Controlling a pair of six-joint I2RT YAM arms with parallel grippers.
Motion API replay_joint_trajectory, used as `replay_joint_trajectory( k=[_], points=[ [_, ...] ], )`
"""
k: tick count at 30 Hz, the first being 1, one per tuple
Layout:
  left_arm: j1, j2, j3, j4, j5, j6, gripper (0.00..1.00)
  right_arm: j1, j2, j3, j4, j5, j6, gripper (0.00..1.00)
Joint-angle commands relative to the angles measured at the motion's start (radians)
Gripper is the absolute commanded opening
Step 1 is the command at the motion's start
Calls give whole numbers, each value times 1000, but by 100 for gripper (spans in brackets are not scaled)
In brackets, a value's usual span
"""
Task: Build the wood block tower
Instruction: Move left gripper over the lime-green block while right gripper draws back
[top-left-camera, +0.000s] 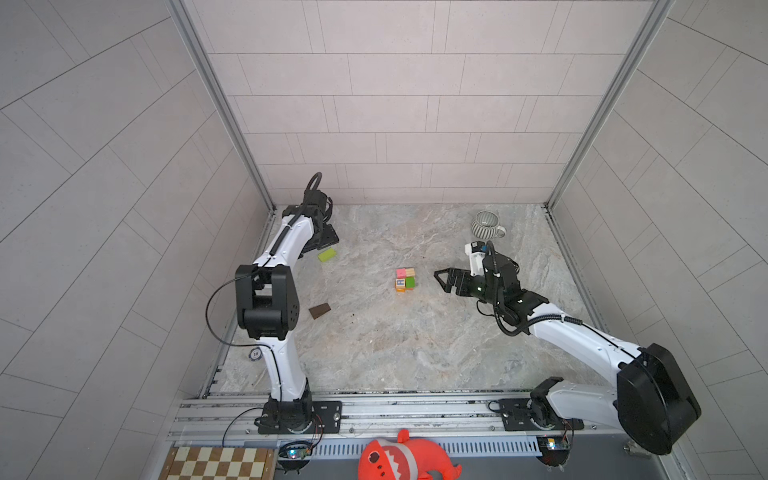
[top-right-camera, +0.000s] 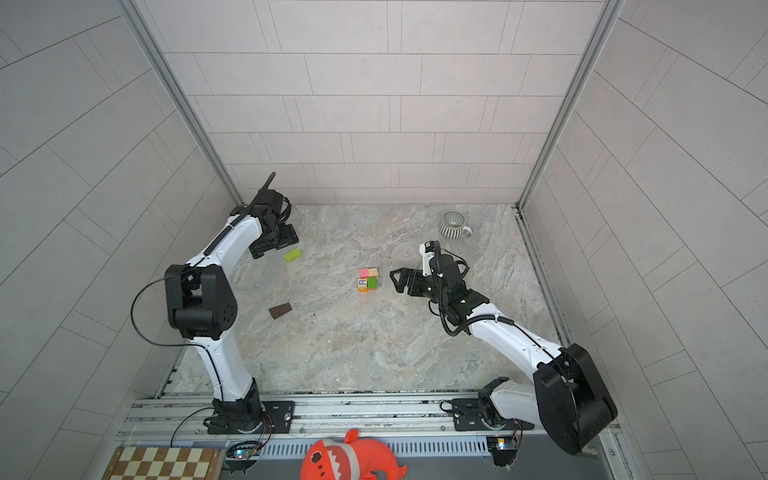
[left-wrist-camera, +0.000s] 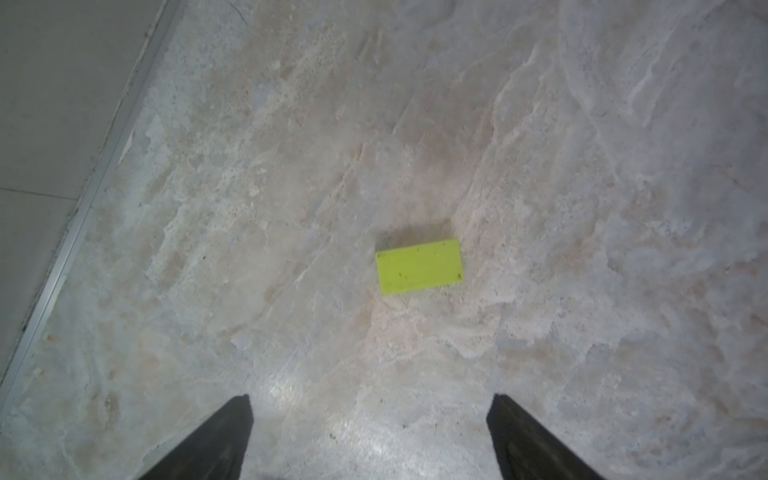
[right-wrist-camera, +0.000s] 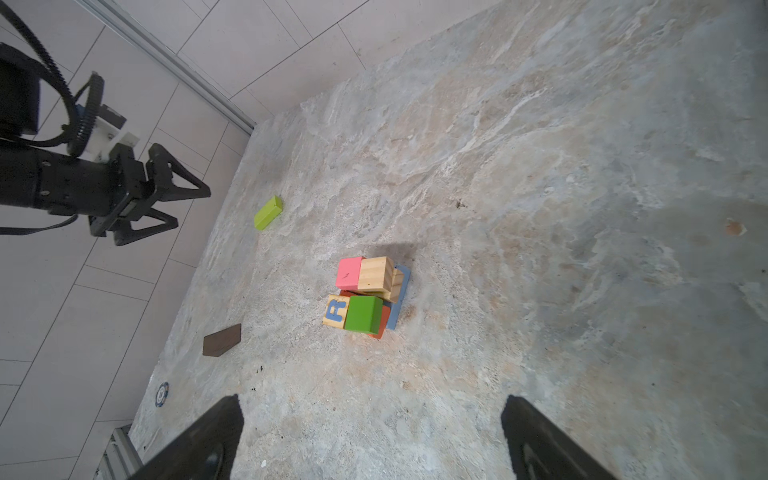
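Observation:
My left gripper should move outward and go down to the lime-green block (top-left-camera: 327, 255) below, with my fingers around its short ends, since these face the fingers.
The wood block tower (top-left-camera: 405, 279) (top-right-camera: 368, 279) stands mid-table. In the right wrist view the tower (right-wrist-camera: 365, 295) shows pink, tan, green and an "R" lettered block on top of orange and blue pieces. A lime green block (top-left-camera: 327, 254) (left-wrist-camera: 419, 266) lies flat at the back left. A dark brown block (top-left-camera: 319, 310) (right-wrist-camera: 222, 340) lies nearer the front left. My left gripper (top-left-camera: 326, 240) (left-wrist-camera: 371, 399) hovers open just beside the lime block, empty. My right gripper (top-left-camera: 440, 281) (right-wrist-camera: 372, 399) is open and empty, just right of the tower.
A grey-and-white striped mug (top-left-camera: 486, 224) stands at the back right. A poker chip (top-left-camera: 255, 354) lies by the left edge. A checkerboard (top-left-camera: 220, 463) and a red shark plush (top-left-camera: 405, 459) sit beyond the front rail. Tiled walls close in three sides.

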Motion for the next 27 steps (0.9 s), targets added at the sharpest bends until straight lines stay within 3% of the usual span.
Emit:
replay_joint_trajectory(
  k=[1, 11, 27],
  points=[
    [-6, 66, 62, 8, 40, 23, 95, -6, 0, -11, 30, -4, 23, 99],
    [-8, 210, 113, 76, 43, 44, 95, -11, 32, -22, 78, -30, 48, 99],
    [-11, 271, 91, 122, 78, 19, 94, -13, 56, -29, 127, -79, 79, 99]
  ],
)
